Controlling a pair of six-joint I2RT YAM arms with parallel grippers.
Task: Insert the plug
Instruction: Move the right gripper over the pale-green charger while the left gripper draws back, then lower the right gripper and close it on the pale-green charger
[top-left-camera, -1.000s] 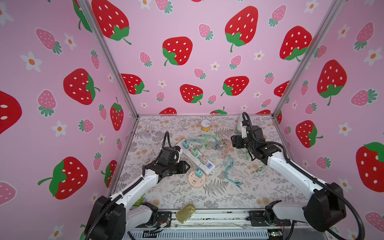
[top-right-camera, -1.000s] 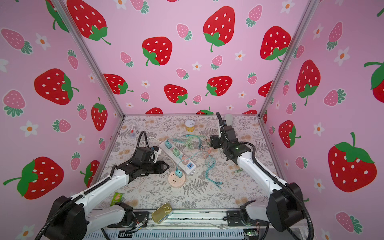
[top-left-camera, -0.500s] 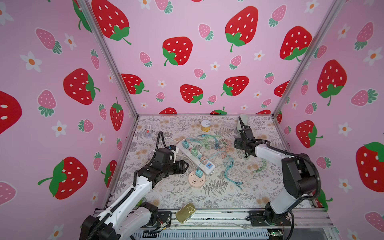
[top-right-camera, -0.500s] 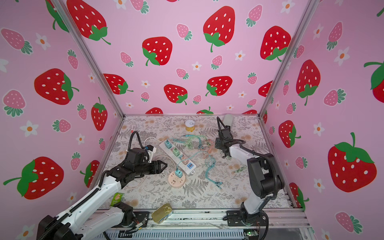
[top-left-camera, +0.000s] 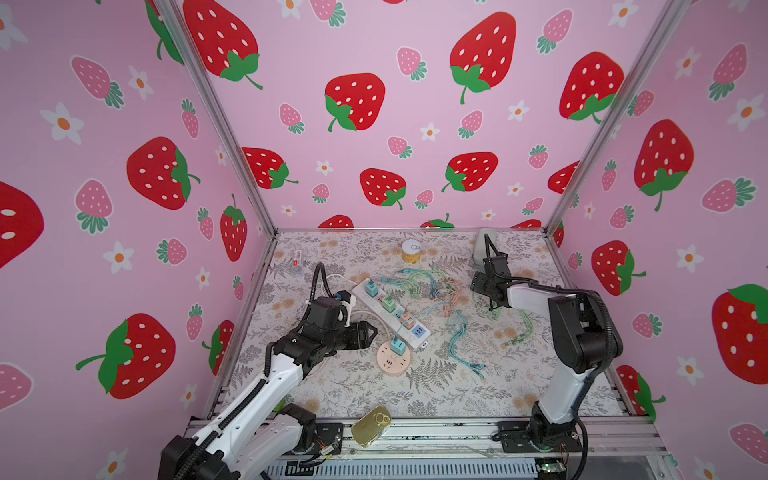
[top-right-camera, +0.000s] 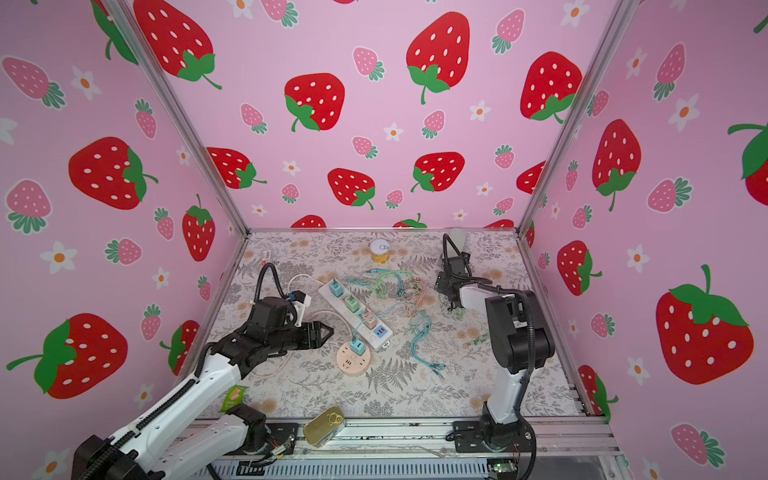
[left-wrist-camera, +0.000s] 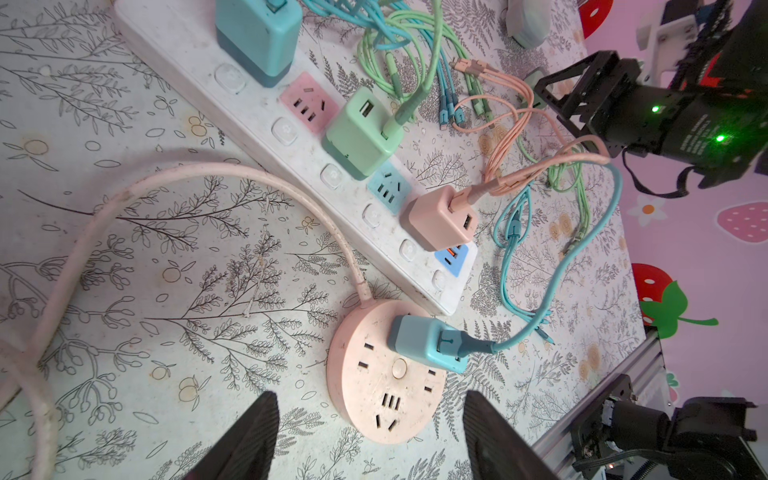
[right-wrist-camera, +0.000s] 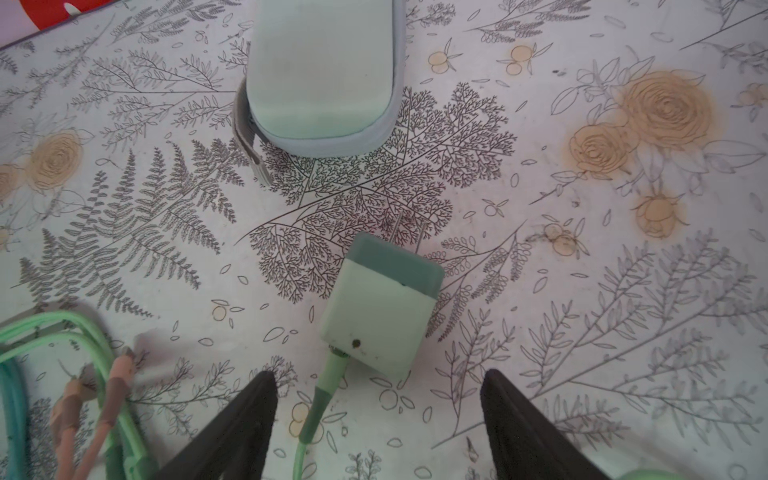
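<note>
I will next move my open right gripper outward and down until its fingers straddle the pale green plug's body, which is outward of and below the fingers.
A loose pale green plug with a green cable lies flat on the patterned table. My right gripper hangs open just short of it, empty, at the right rear in both top views. My left gripper is open and empty, its fingers either side of the near edge of the round pink socket, which carries a blue plug. Behind that socket lies the white power strip, with blue, green and pink plugs seated in it. In both top views the left gripper sits just left of the round socket.
Tangled green, blue and pink cables spread between the strip and the right arm. A grey-green case lies just beyond the loose plug. A yellow can stands at the back, and a gold tin rests on the front rail.
My left gripper's jaws have widened beside the round socket. The right arm has folded its elbow up and back, while its gripper stays over the right rear of the table.
</note>
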